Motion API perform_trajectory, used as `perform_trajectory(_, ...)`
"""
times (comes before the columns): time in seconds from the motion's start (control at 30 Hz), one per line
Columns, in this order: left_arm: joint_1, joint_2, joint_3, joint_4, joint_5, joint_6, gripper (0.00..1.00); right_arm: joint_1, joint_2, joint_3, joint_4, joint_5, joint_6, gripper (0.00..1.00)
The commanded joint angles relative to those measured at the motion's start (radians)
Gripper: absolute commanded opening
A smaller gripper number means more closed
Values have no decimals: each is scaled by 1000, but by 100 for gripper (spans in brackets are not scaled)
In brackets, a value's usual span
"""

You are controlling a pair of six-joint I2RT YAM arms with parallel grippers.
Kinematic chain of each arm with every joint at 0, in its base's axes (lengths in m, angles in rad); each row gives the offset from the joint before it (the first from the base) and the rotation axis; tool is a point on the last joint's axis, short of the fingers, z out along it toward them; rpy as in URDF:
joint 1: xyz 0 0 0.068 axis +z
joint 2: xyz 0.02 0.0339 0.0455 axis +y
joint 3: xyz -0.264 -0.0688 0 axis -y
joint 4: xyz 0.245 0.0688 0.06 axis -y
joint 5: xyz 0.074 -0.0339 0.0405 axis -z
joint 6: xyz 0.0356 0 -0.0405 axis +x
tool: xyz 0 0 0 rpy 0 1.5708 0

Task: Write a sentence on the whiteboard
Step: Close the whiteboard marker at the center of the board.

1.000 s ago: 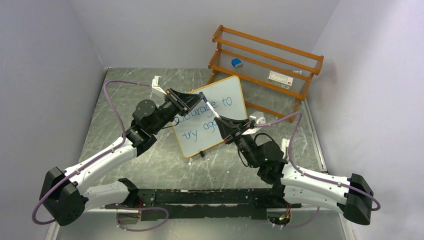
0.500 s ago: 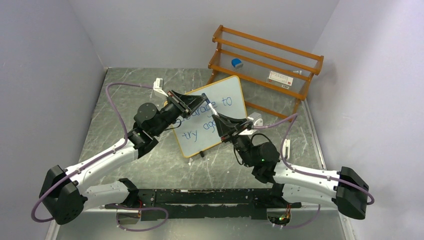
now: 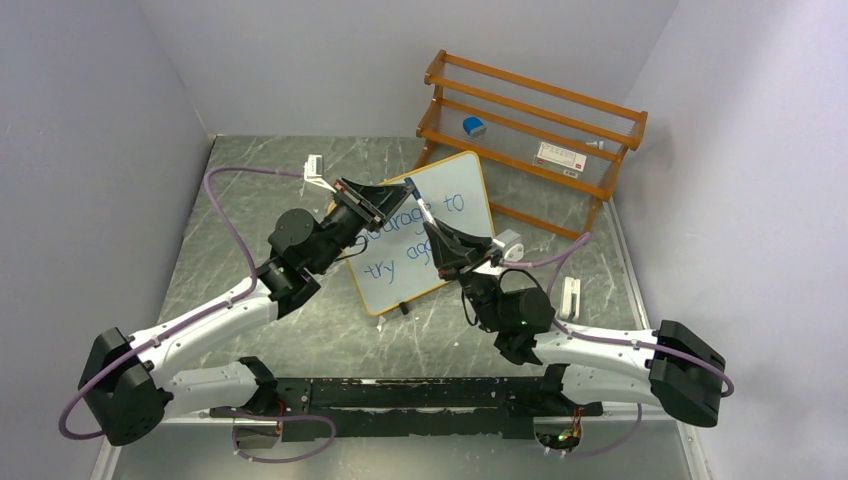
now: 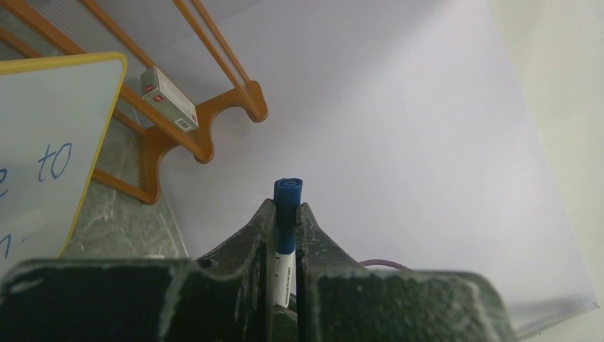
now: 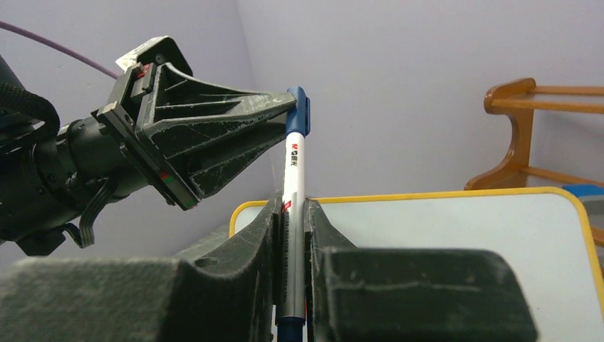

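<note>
I will next tip my right gripper down, lower it toward the tabletop between the whiteboard and the small white object, and release the marker with the blue cap (image 4: 288,192) on the marker's body.
The whiteboard (image 3: 400,290) leans tilted against the wooden rack, with the sentence (image 3: 452,204) in blue marker partly hidden by both grippers; "to" and "try ag" show. My right gripper (image 3: 430,228) is shut on the white barrel of a marker (image 5: 294,164), held above the board (image 5: 463,235). My left gripper (image 3: 403,192) is shut on the marker's blue cap (image 4: 288,192), and it shows in the right wrist view (image 5: 214,135) with its tips at the cap (image 5: 299,107). The left wrist view shows the board's corner (image 4: 43,107).
A wooden rack (image 3: 530,130) stands at the back right, holding a blue eraser (image 3: 474,126) and a white box (image 3: 560,156). A small white object (image 3: 569,293) lies on the table right of the board. Grey walls close in on three sides.
The right arm has swung leftward and its gripper with the marker has shifted slightly up-left. The left gripper has edged right, onto the marker's cap end.
</note>
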Motion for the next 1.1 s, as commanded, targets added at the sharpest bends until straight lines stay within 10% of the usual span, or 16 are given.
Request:
perform_trajectory(0.0, -83, 3, 25, -119, 153, 87, 5, -2, 7, 47, 83, -18, -73, 0)
perform_trajectory(0.87, -157, -136, 95, -489, 14, 389, 6, -34, -34, 80, -92, 8, -88, 0)
perform_trajectory(1.07, -156, -201, 155, -655, -136, 474, 32, -39, -152, 21, -272, 54, -40, 0)
